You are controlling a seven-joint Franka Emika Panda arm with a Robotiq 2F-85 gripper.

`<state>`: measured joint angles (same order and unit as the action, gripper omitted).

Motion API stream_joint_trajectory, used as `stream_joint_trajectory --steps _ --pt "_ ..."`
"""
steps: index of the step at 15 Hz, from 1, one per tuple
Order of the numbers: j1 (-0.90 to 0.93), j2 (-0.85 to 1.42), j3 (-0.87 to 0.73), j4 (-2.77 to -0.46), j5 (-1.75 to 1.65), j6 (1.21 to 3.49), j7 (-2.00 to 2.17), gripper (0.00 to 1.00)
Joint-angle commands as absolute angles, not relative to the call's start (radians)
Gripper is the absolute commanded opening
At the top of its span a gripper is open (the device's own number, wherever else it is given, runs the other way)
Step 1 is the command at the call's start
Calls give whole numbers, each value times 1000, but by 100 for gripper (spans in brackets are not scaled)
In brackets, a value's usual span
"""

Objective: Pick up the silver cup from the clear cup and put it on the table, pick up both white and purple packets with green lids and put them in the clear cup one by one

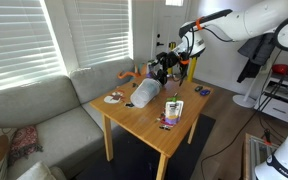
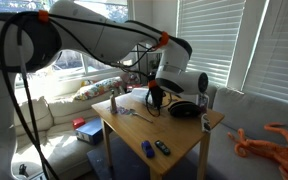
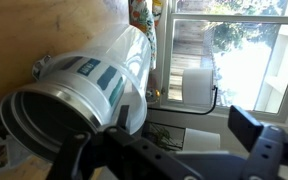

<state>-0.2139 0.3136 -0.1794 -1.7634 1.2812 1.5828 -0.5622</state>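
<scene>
Next, my open gripper shifts sideways until its fingers straddle the silver cup's rim (image 3: 90, 116), as that rim lies to its left in the wrist view.
In the wrist view the clear cup (image 3: 132, 50) looks tipped on the wooden table (image 3: 54, 30), mouth toward the camera. The shiny silver cup (image 3: 54, 115) is nested inside it. My gripper (image 3: 184, 125) is open and empty, and the cups lie just outside its left finger (image 3: 122, 118). In an exterior view the gripper (image 1: 164, 68) hovers over the table's far end, a little beyond the clear cup (image 1: 144, 93). One packet (image 1: 174, 108) stands near the middle of the table. Another packet (image 1: 168, 122) lies flat close to the front edge.
A grey sofa (image 1: 44, 110) runs along the table's side, with an orange toy (image 2: 274, 140) on it. Small items (image 1: 114, 97) sit near the table edge by the sofa. A black object (image 2: 184, 108) rests beside the gripper (image 2: 154, 98). Windows with blinds stand behind.
</scene>
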Motion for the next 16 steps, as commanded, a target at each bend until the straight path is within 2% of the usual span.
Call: stream_joint_trajectory --steps 1,12,13,15,16 --pt "-221 281 -180 -1765 1265 1605 -567 100" --pt "-218 301 -181 -1769 1168 1771 -587 100" --pt "-218 312 -177 -1768 1174 1779 -589 92" --pt "-217 323 -169 -1769 1175 1795 -589 66" --pt "-217 327 -167 -1769 1174 1799 -586 59"
